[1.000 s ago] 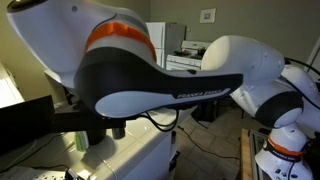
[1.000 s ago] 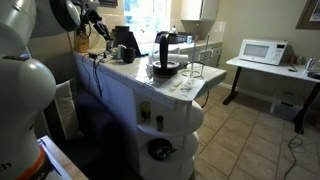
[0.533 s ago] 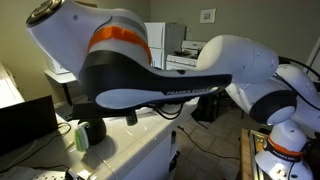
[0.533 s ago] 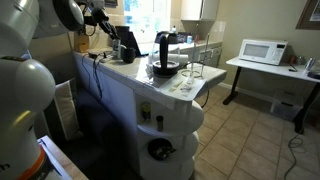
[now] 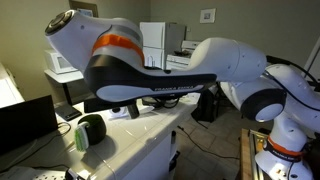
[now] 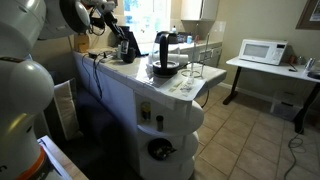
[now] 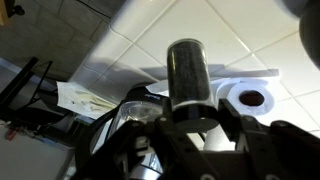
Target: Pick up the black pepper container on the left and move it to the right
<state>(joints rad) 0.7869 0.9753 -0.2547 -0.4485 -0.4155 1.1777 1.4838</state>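
Observation:
The robot's gripper will go toward the right in the wrist view and down to the large black object on the counter point(image 7: 281, 68), since the container point(image 7: 187, 65) it holds still hangs high.
In the wrist view the black pepper container point(image 7: 187, 65), a small dark upright cylinder, stands between my gripper's point(image 7: 190, 108) two fingers. The fingers are shut on its upper part and hold it above the white tiled counter point(image 7: 250, 40). In an exterior view the gripper point(image 6: 106, 14) hangs high over the far end of the counter point(image 6: 120, 75); the small container can be made out there in its fingers. In an exterior view the arm point(image 5: 150, 75) fills most of the picture and hides the gripper.
A white paper towel roll point(image 7: 251, 98) lies just right of the gripper and a glass pot point(image 7: 135, 108) lies left of it. A rounded black object with a green piece point(image 5: 90, 130) sits on the counter. A glass pot with a tall black handle stands on the counter. A microwave point(image 6: 263, 50) is on a side table.
The arm has swung, which uncovers the rounded black object with the green piece. The gripper has moved a little sideways over the counter's far end.

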